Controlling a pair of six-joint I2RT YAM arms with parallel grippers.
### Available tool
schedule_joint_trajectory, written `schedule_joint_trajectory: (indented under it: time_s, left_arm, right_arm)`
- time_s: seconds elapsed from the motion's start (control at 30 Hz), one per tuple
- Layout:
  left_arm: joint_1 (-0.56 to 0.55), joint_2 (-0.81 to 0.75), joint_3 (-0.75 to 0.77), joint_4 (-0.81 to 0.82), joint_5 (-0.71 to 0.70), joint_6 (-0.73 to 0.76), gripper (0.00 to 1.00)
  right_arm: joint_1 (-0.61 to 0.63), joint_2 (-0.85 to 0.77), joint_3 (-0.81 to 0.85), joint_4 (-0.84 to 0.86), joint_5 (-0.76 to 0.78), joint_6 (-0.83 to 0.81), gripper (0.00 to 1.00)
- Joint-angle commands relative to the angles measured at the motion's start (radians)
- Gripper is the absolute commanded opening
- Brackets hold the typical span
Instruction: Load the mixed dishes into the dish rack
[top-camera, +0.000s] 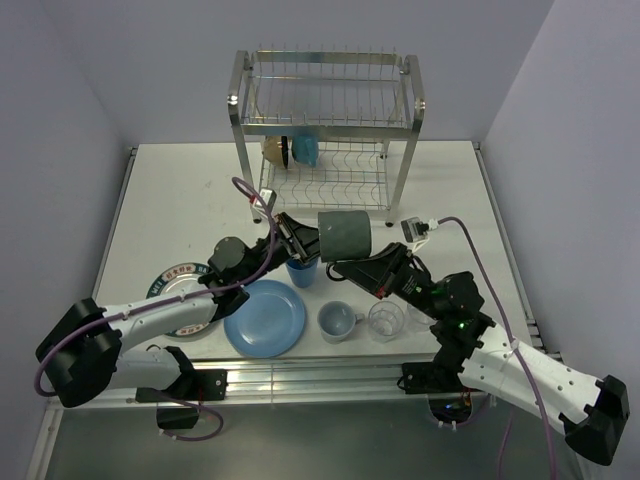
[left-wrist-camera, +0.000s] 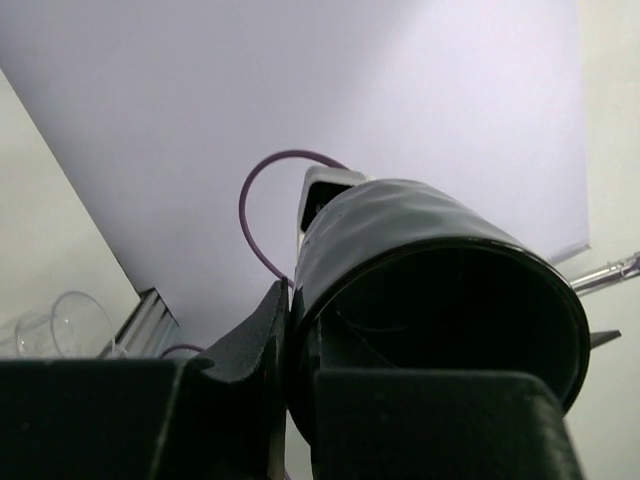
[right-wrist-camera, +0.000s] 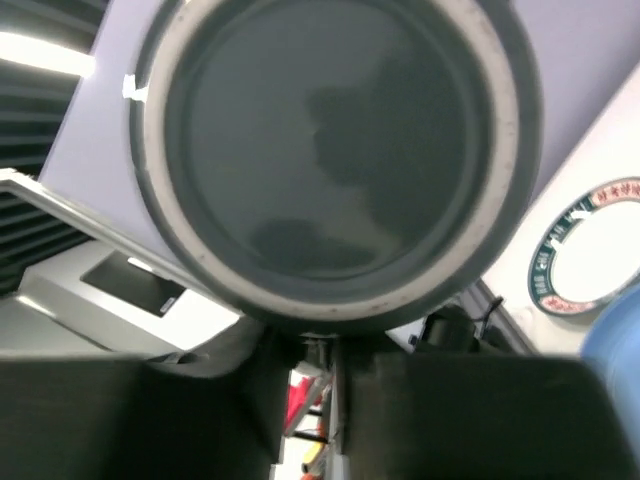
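Note:
I need to move my right gripper outward next and let go of the dark mug on the bare wires next to the blue dish (top-camera: 305, 150), because that spot is farther outward than my gripper.
The dark mug (top-camera: 345, 235) hangs on its side above the table, between both arms. My left gripper (top-camera: 305, 238) is shut on its rim, one finger outside and one inside the mouth (left-wrist-camera: 440, 270). My right gripper (top-camera: 350, 268) comes from below the mug's base (right-wrist-camera: 330, 150), jaws drawn narrow around its lower edge. The dish rack (top-camera: 325, 100) stands behind, with a cream cup (top-camera: 277, 150) and a blue dish (top-camera: 305, 150) on its lower tier. On the table sit a blue tumbler (top-camera: 302, 272), a blue plate (top-camera: 265, 318), a pale blue mug (top-camera: 337, 321) and a clear glass (top-camera: 386, 320).
A white plate with a dark patterned rim (top-camera: 175, 290) lies partly under the left arm, also seen as a plate (right-wrist-camera: 590, 250) in the right wrist view. Purple cables loop above both wrists. A metal rail runs along the table's near edge (top-camera: 300, 375).

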Motion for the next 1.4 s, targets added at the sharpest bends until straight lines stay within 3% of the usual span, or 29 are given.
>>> schedule_joint_trajectory:
  time_s: [0.0, 0.03, 0.1, 0.13, 0.17, 0.2, 0.23, 0.3, 0.33, 0.37, 0.47, 0.73, 1.0, 1.37]
  left_arm:
    - [-0.018, -0.015, 0.025, 0.116, 0.013, -0.007, 0.0]
    - [-0.018, -0.018, 0.026, 0.093, 0.013, -0.002, 0.0]
    - [-0.016, -0.036, 0.032, 0.05, 0.021, 0.027, 0.05]
    - [-0.015, -0.052, 0.032, -0.026, 0.022, 0.042, 0.15]
    - [-0.012, -0.072, 0.029, -0.08, 0.001, 0.085, 0.54]
    - [-0.01, -0.134, 0.028, -0.161, -0.027, 0.111, 0.67]
    - [-0.009, -0.176, 0.028, -0.36, -0.069, 0.137, 0.76]
    - [-0.001, -0.254, 0.035, -0.561, -0.227, 0.23, 0.93]
    - [0.002, -0.326, 0.05, -0.758, -0.292, 0.251, 0.95]
    - [0.013, -0.354, 0.063, -0.864, -0.414, 0.269, 0.97]
    - [0.037, -0.431, 0.13, -1.195, -0.565, 0.289, 0.99]
    - [0.042, -0.501, 0.299, -1.651, -0.949, 0.202, 0.99]
    - [0.044, -0.54, 0.299, -1.632, -0.917, 0.303, 0.99]
    - [0.044, -0.598, 0.287, -1.587, -0.949, 0.404, 0.99]
  right_arm:
    - [0.012, 0.025, 0.008, 0.098, 0.034, -0.013, 0.17]
    - [0.012, 0.031, 0.011, 0.097, 0.037, -0.016, 0.04]
    - [0.013, 0.048, 0.02, 0.092, 0.04, -0.034, 0.0]
    - [0.016, 0.051, 0.026, 0.089, 0.053, -0.045, 0.0]
    - [0.019, 0.053, 0.034, 0.054, 0.066, -0.063, 0.0]
    - [0.024, 0.054, 0.063, 0.02, 0.086, -0.118, 0.0]
    - [0.034, 0.056, 0.083, -0.024, 0.111, -0.148, 0.0]
    - [0.044, 0.079, 0.144, -0.141, 0.181, -0.235, 0.0]
    - [0.042, 0.089, 0.163, -0.17, 0.198, -0.258, 0.0]
    - [0.042, 0.103, 0.18, -0.214, 0.224, -0.277, 0.0]
    - [0.044, 0.186, 0.24, -0.225, 0.257, -0.34, 0.0]
    - [0.035, 0.48, 0.426, -0.261, 0.37, -0.401, 0.0]
    - [-0.057, 0.879, 0.709, -0.29, 0.419, -0.432, 0.0]
    - [-0.165, 1.157, 0.867, -0.189, 0.356, -0.397, 0.0]
